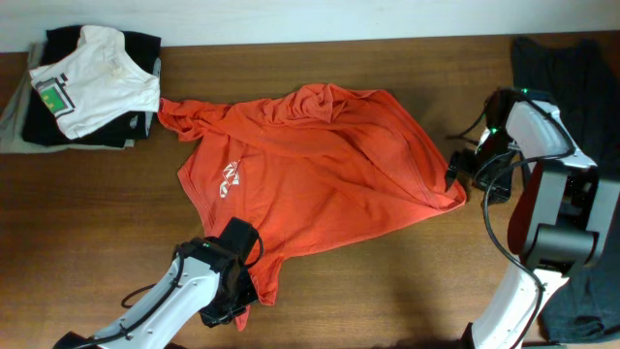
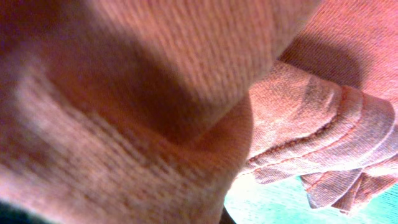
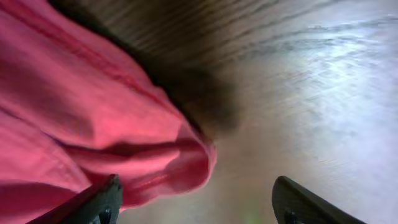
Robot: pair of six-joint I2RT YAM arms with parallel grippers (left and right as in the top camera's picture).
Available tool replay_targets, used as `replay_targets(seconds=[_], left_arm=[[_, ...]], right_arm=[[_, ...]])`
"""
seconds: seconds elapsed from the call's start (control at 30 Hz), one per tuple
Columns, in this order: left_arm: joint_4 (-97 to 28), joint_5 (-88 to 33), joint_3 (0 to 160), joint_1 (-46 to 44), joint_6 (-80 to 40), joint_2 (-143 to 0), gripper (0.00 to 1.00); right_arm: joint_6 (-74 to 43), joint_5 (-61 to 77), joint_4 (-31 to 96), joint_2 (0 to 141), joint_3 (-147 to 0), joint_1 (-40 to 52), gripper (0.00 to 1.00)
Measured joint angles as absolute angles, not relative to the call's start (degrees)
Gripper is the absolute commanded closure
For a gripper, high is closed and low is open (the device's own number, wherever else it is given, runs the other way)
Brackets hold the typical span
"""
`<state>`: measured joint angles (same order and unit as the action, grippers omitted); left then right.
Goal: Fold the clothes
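The left gripper lifts to the left in the overhead view next, then goes outward and down beside the white print (image 1: pixel 205 201) to release, since the shirt lies crumpled.
The red-orange T-shirt (image 1: pixel 310 165) lies crumpled across the middle of the wooden table (image 1: pixel 97 213), with white print showing near its left side. My left gripper (image 1: pixel 239 289) is at the shirt's lower-left sleeve. In the left wrist view the shirt fabric (image 2: pixel 124 112) fills the frame and hides the jaws. My right gripper (image 1: pixel 453 174) is at the shirt's right corner. In the right wrist view it (image 3: pixel 205 205) is open, low over the table, with the shirt's corner (image 3: pixel 93 124) lying between the fingers near the left one.
A white shirt with a green patch (image 1: pixel 92 82) lies on top of dark clothes (image 1: pixel 58 131) at the back left. A long dark garment (image 1: pixel 581 58) lies along the right edge, behind and under the right arm.
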<state>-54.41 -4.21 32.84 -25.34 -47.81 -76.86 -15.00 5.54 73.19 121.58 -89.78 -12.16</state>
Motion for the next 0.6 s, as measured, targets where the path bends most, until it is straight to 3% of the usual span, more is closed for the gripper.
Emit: replay_targets(seconds=[0.03,0.1,0.17,0.2,0.23,0.43,0.6], left_arm=[[-54.39,-4.19,32.84,-25.34,-47.81,-76.86,0.99],[-54.39,-4.19,32.84,-25.34,-47.81,-76.82,0.99],[-54.41,-4.19,32.84,-25.34,-47.81,-76.82,0.99],[-54.41,-4.21,32.84,-25.34,-47.81,-76.82,0.99],[-54.41,-4.21,32.84,-25.34,-47.79,-76.82,0.99],[-58.83,-4.03,35.92,-25.34,-47.59,-76.71,0.99],[-75.79,9.1,61.36,-25.34,-46.68,-66.63,0.99]], right_arm=[[-14.92,5.96,71.5,121.58,-87.48,-12.16,0.53],[-15.09,6.59,68.49,121.6,-84.31,-12.16,0.69],[-15.27,7.05,67.31,121.6,-83.4,-12.16,0.7],[-15.2,7.16,67.0,121.6,-83.4,-12.16,0.77],[-15.2,7.2,66.83,121.6,-83.4,-12.16,0.96],[-18.28,8.05,65.87,121.05,-83.4,-12.16,0.96],[-19.11,7.88,72.23,108.95,-91.9,-14.06,0.96]])
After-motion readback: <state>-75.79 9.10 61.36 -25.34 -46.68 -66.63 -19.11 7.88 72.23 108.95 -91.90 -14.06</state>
